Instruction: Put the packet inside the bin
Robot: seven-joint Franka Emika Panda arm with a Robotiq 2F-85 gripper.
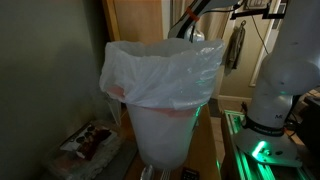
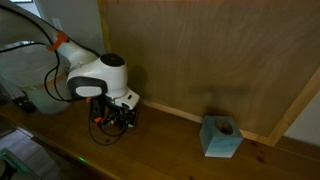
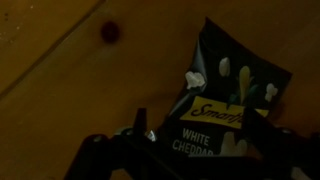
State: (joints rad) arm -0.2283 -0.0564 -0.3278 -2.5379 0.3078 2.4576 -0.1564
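Note:
I need to keep my gripper low at the tabletop next and close its fingers across the packet's lower half (image 3: 205,136), because that part of the packet is between them in the wrist view.
The packet (image 3: 228,85) is a dark crinkly bag printed "Smartfood White Cheddar", and it lies flat on the wooden tabletop in the wrist view. My gripper (image 3: 203,128) is open, with one dark finger on each side of the packet's lower half. In an exterior view the gripper (image 2: 117,118) is down at tabletop level next to the wooden wall, and the packet is under it. The bin (image 1: 165,85) is tall, white and tapered, with a translucent bag folded over its rim. It stands in the foreground, apart from the gripper.
A red-and-white patterned pack (image 1: 90,140) lies on the tabletop left of the bin. A light blue tissue box (image 2: 220,137) stands by the wooden wall. The white robot base (image 1: 272,95) is at the right. Cables run by the arm (image 2: 60,50).

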